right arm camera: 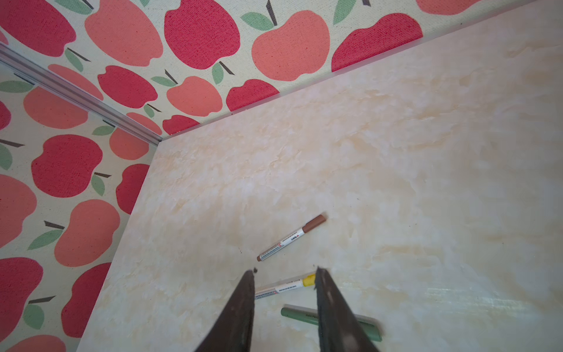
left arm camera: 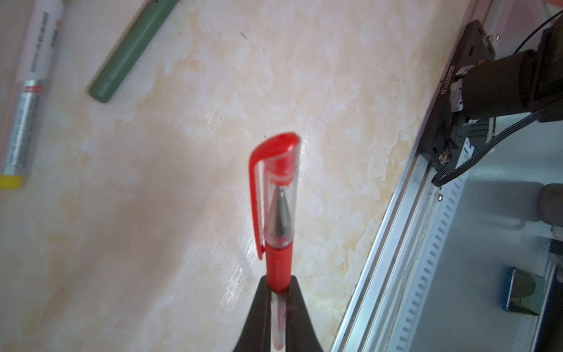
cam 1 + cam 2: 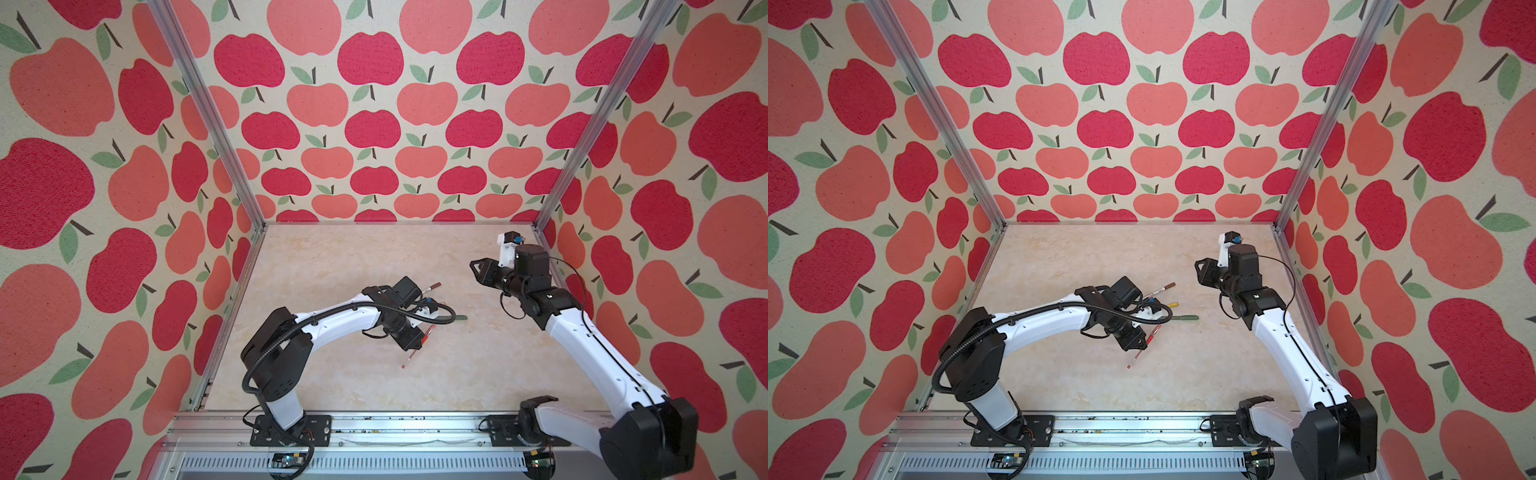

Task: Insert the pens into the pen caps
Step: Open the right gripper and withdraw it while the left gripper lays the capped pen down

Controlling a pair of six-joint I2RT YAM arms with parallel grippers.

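Note:
The left gripper will next move down and back to release the clear red pen, which is already capped, since bare tabletop lies below the left gripper and toward the bar.
My left gripper (image 2: pixel 278 289) is shut on the clear red pen (image 2: pixel 277 268), held above the table. The red cap with clip (image 2: pixel 274 195) sits over the pen's tip. In both top views this pen (image 3: pixel 415 347) (image 3: pixel 1140 353) slants below the left gripper (image 3: pixel 415 341). Three pens lie on the table: a brown-capped one (image 1: pixel 292 237), a yellow-capped one (image 1: pixel 286 285) and a dark green one (image 1: pixel 304 315). My right gripper (image 1: pixel 285 271) (image 3: pixel 473 266) hovers open with nothing between its fingers, to the right of them.
The marbled table (image 3: pixel 353 266) is walled in by apple-print panels at the back and on both sides. An aluminium rail (image 3: pixel 374 424) with both arm bases runs along the front edge. The left arm's black cable (image 3: pixel 395 308) loops over the lying pens.

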